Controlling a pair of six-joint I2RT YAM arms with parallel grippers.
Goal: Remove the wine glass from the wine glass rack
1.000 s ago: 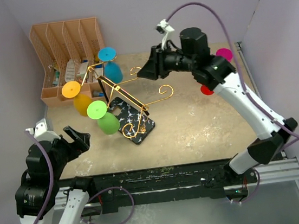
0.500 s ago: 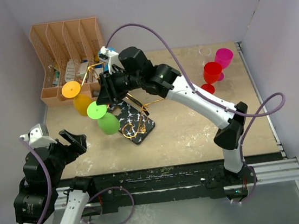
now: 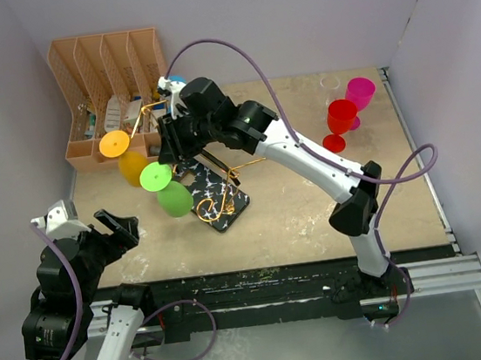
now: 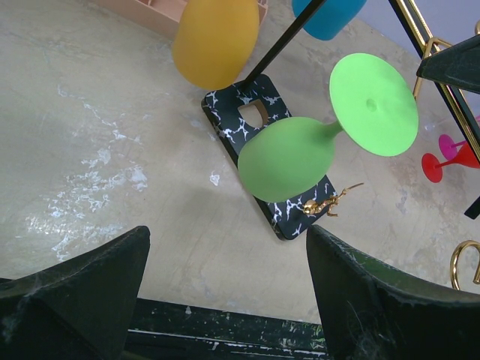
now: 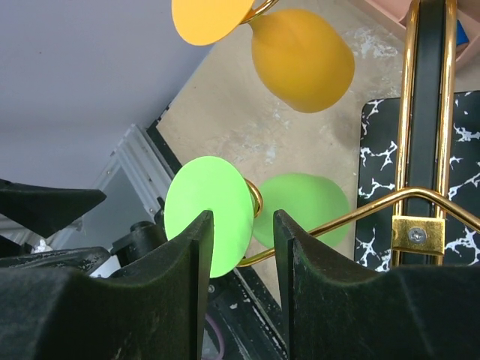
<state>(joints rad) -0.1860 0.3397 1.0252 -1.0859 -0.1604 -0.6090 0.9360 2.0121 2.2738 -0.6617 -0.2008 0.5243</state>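
Note:
My right gripper is open, but the rim of the green glass's flat foot (image 3: 164,167) is not yet between its fingers. I should next ease the gripper back over that rim and close there.
The wine glass rack (image 3: 219,202) is a gold wire stand on a black marble-look base (image 4: 259,112). Three glasses hang upside down from its arms. The green wine glass (image 3: 174,199) is nearest me, the orange one (image 3: 132,167) is behind it, and the blue one (image 4: 328,15) is mostly under my right arm. My right gripper (image 3: 169,149) hovers over the rack, open. In the right wrist view its jaws stand in front of the green glass's foot (image 5: 217,214) and the gold arm (image 5: 405,199), without touching them. My left gripper (image 3: 119,228) is open at the near left, apart from the rack.
An orange-brown slotted file organiser (image 3: 110,82) holding small items stands at the back left, close behind the rack. A red glass (image 3: 341,117) and a magenta glass (image 3: 359,92) stand on the table at the back right. Purple walls enclose the table on three sides.
My right arm has swung from the back right across to the rack, and its gripper now sits over the green glass's foot. The left arm has barely moved.

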